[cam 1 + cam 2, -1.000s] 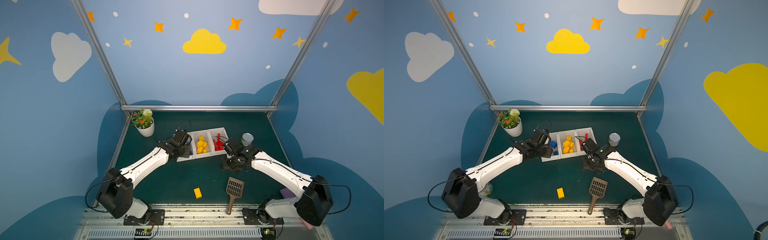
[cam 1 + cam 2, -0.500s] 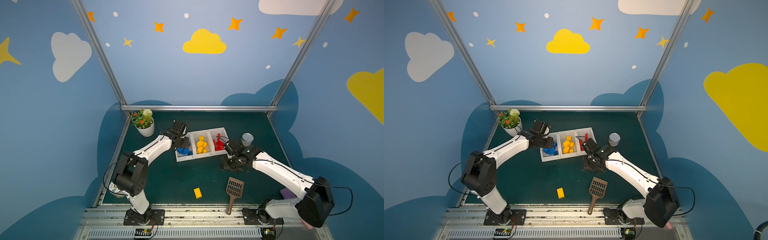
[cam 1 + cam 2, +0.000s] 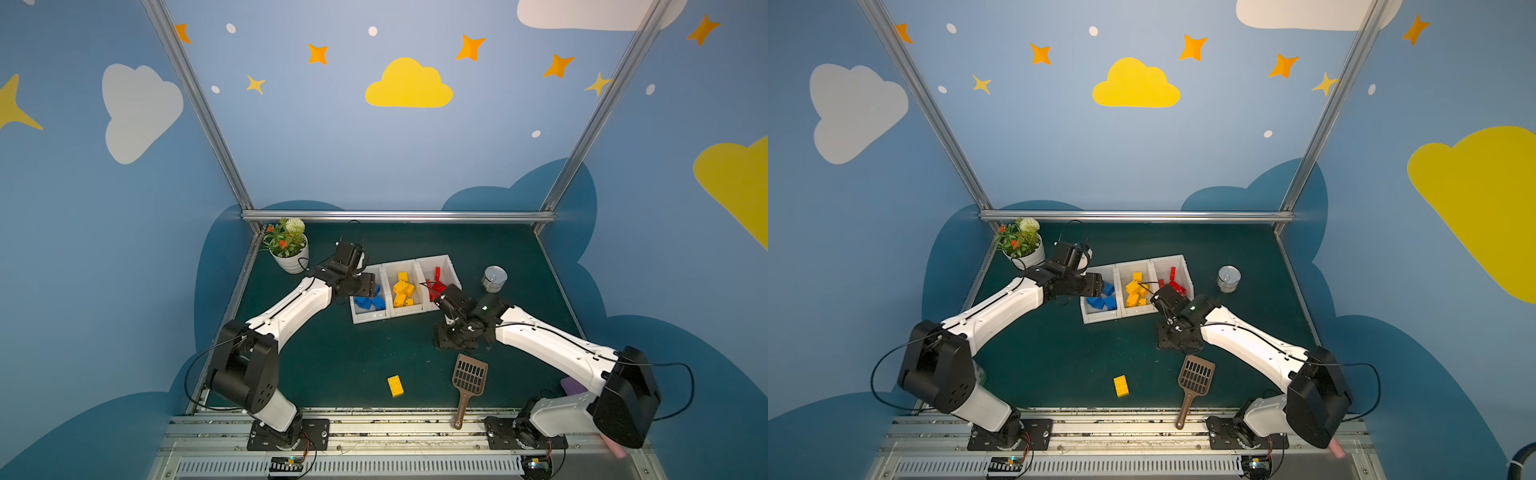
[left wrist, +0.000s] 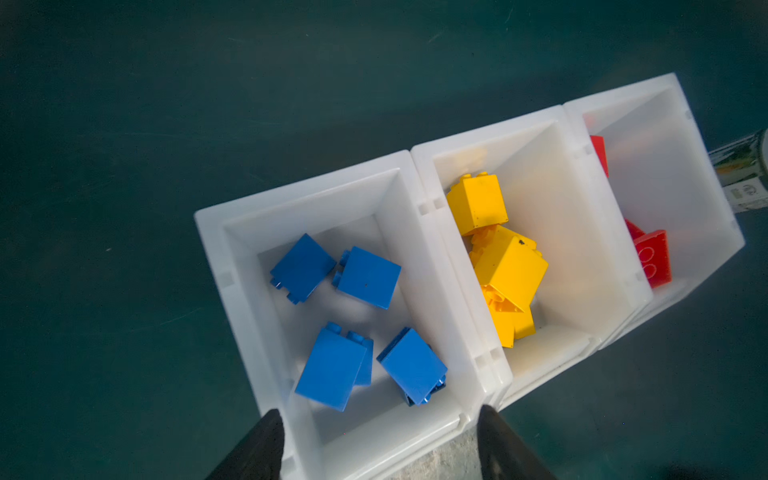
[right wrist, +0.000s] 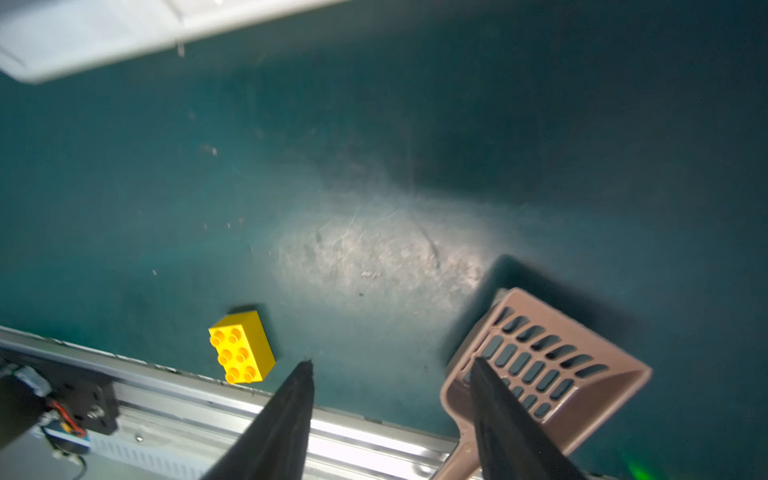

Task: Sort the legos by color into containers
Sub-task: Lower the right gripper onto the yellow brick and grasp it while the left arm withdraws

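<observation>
I need to move my right gripper back toward the front bar and down over the long sides of the yellow lego to close on it, because that lego is still outside the containers.
Three white containers stand in a row at mid-table. The blue container (image 3: pixel 370 319) (image 4: pixel 216 232) holds several blue legos (image 4: pixel 365 276). Yellow legos (image 4: pixel 509 270) fill the middle container (image 4: pixel 561 187), and red legos (image 4: pixel 652 257) lie in the third (image 4: pixel 665 158). My left gripper (image 3: pixel 368 283) (image 4: pixel 378 415) hovers over the blue container's near end, open and empty. One yellow lego (image 3: pixel 395 386) (image 5: pixel 242 353) lies studs up on the mat near the front rail. My right gripper (image 3: pixel 455 337) (image 5: pixel 390 361) points down at the mat between that lego and a scoop, open and empty.
A brown slotted scoop (image 3: pixel 469 378) (image 5: pixel 552 357) lies just right of the loose lego, close to my right fingers. A metal can (image 3: pixel 494 278) stands right of the containers. A potted plant (image 3: pixel 289 245) sits at the back left. The metal front rail (image 5: pixel 374 436) borders the mat.
My left gripper has opened over the blue container, and that arm's elbow has swung up and back. The right gripper has opened slightly and barely moved.
</observation>
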You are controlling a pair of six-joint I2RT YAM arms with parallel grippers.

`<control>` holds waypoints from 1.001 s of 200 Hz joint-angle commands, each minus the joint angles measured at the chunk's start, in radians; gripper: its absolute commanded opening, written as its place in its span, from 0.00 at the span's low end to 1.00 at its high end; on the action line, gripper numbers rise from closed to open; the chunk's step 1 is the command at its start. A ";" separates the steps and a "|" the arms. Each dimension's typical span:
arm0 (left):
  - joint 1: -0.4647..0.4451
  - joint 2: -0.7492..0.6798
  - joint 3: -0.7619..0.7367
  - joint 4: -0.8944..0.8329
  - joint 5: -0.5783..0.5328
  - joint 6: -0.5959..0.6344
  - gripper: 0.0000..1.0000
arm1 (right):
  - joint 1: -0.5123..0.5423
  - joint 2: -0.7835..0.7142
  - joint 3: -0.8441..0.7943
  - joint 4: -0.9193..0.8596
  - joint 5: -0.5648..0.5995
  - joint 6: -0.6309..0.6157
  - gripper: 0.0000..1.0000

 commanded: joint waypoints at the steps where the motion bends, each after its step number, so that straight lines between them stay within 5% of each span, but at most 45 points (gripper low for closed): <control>1: 0.018 -0.074 -0.052 0.005 0.005 -0.024 0.74 | 0.069 0.071 0.045 -0.003 -0.026 0.020 0.60; 91: 0.037 -0.413 -0.311 -0.003 -0.058 -0.094 0.76 | 0.320 0.422 0.288 -0.033 -0.096 -0.014 0.59; 200: 0.037 -0.600 -0.474 -0.001 -0.074 -0.181 0.77 | 0.355 0.557 0.342 -0.055 -0.131 -0.036 0.52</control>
